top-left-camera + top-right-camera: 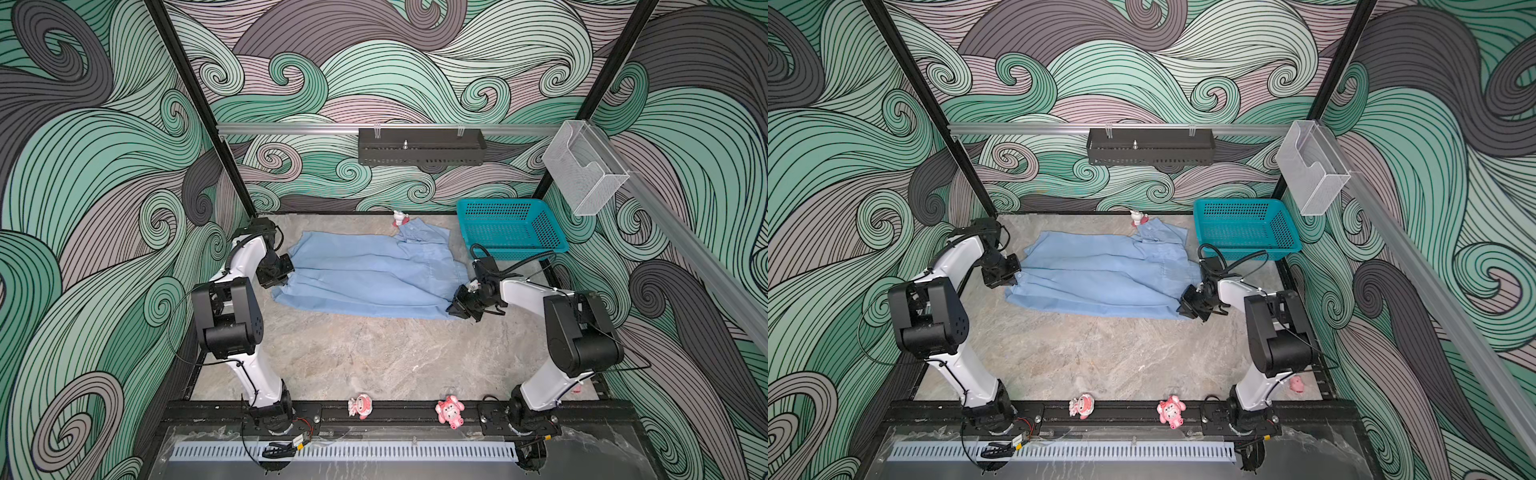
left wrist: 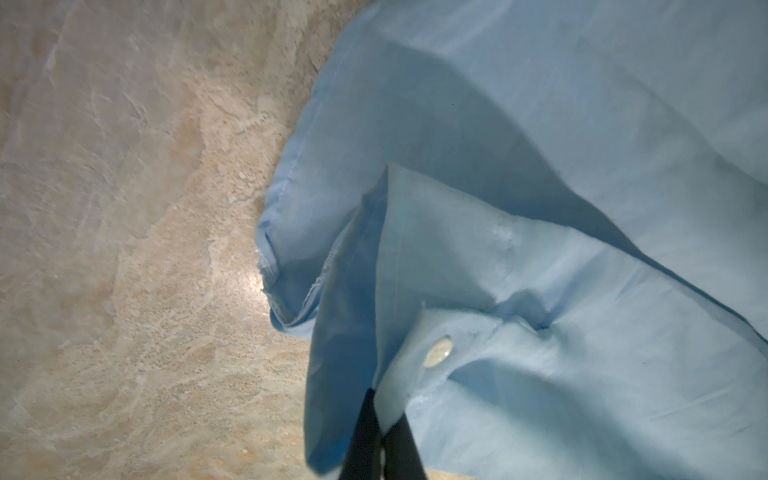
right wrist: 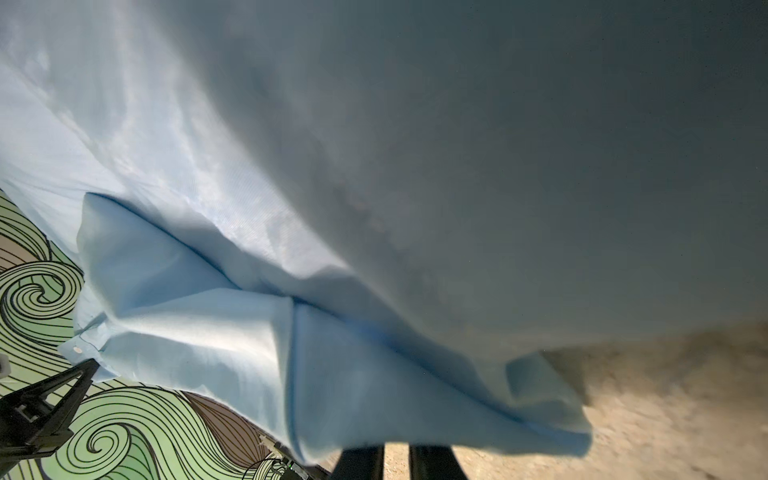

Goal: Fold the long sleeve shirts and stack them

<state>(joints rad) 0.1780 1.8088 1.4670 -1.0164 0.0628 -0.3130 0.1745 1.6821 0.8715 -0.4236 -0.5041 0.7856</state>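
My left gripper stays low by the shirt's hemmed corner (image 1: pixel 278 296) (image 2: pixel 289 305) next and opens its fingers to release the shirt's buttoned fold, since that corner lies close below it.
A light blue long sleeve shirt (image 1: pixel 365 270) (image 1: pixel 1100 278) lies spread across the back half of the table in both top views, collar toward the basket. My left gripper (image 1: pixel 287 275) (image 1: pixel 1014 276) is at the shirt's left edge. In the left wrist view it (image 2: pixel 384 411) is shut on a fold of the cloth beside a small button (image 2: pixel 437 352). My right gripper (image 1: pixel 455 311) (image 1: pixel 1183 308) is at the shirt's near right corner. In the right wrist view its fingers (image 3: pixel 395 446) stand close together, their tips hidden under the raised cloth edge (image 3: pixel 415 395).
A teal perforated basket (image 1: pixel 511 249) (image 1: pixel 1246 249) stands at the back right, close to the right arm. A small figurine (image 1: pixel 400 217) sits by the collar at the back wall. Two pink toys (image 1: pixel 360 406) (image 1: pixel 449 410) rest on the front rail.
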